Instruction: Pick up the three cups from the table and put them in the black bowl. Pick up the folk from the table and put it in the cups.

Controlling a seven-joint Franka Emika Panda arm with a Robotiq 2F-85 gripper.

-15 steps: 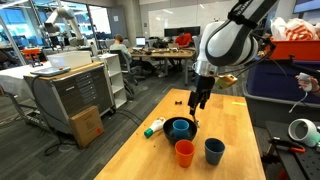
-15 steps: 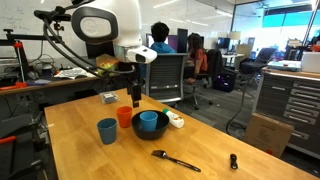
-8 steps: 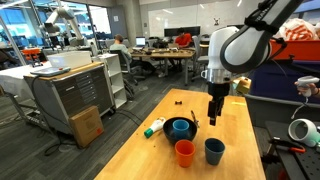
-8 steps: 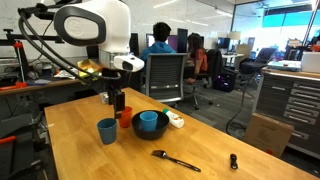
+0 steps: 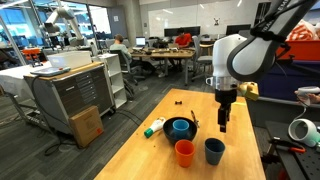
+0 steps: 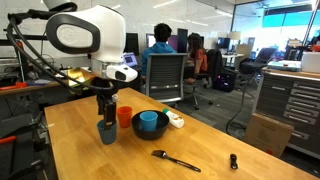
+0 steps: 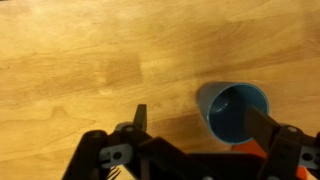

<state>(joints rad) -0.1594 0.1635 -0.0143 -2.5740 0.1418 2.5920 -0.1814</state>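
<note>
One side of the dark grey-blue cup's rim (image 5: 215, 140) (image 7: 209, 112) is midway between my fingers, so my gripper should move down, with one finger inside the cup and one outside.
The black bowl (image 5: 172, 133) (image 6: 158, 129) stands on the pale wooden table (image 5: 150, 160) (image 6: 240, 140) and holds the bright blue cup (image 5: 181, 126) (image 6: 148, 121). The orange cup (image 5: 184, 152) (image 6: 124, 116) and the dark grey-blue cup (image 5: 214, 151) (image 6: 107, 131) stand upright next to the bowl. My gripper (image 5: 222, 123) (image 6: 106, 112) hangs open and empty just above the dark grey-blue cup. In the wrist view the fingers (image 7: 203, 125) are spread wide, and that cup (image 7: 233, 110) lies between them, nearer one finger. The slim dark fork (image 6: 175, 160) lies flat on the table past the bowl.
A white-and-green bottle-like object (image 5: 154, 127) (image 6: 176, 119) lies beside the bowl. A small black item (image 6: 233, 161) (image 5: 178, 103) sits further along the table. Office chairs, desks and cabinets surround the table.
My gripper has moved away from above the bowl, sideways over to the dark grey-blue cup, and is lower now. The cups, bowl and fork have not moved.
</note>
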